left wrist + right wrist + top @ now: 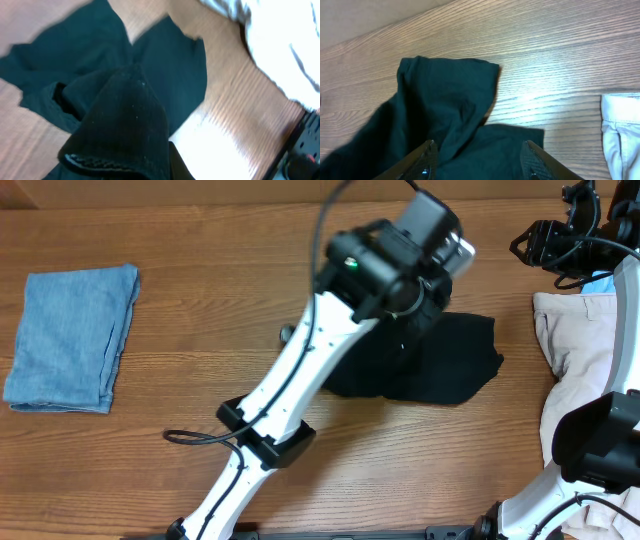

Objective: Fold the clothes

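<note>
My right gripper will next move down to the left in the overhead view, onto the end of the black garment by the beige one. The black garment's end lies back and below my right gripper.
The black shorts-like garment [455,365] lies crumpled on the wooden table right of centre. My left gripper [412,320] is over its back middle part, hidden under the wrist. In the left wrist view a fold of the black garment [125,120] rises up to the jaws [150,170] and drapes over them, so the gripper looks shut on it. My right gripper [545,245] hangs at the far right back. Its fingers [480,145] are open and empty, with the black garment [445,100] beyond them.
A folded faded-blue garment [70,335] lies at the far left. A beige garment [590,340] is heaped at the right edge, with a bit of light-blue cloth [600,283] behind it. The beige one also shows in the wrist views [620,130] [280,45].
</note>
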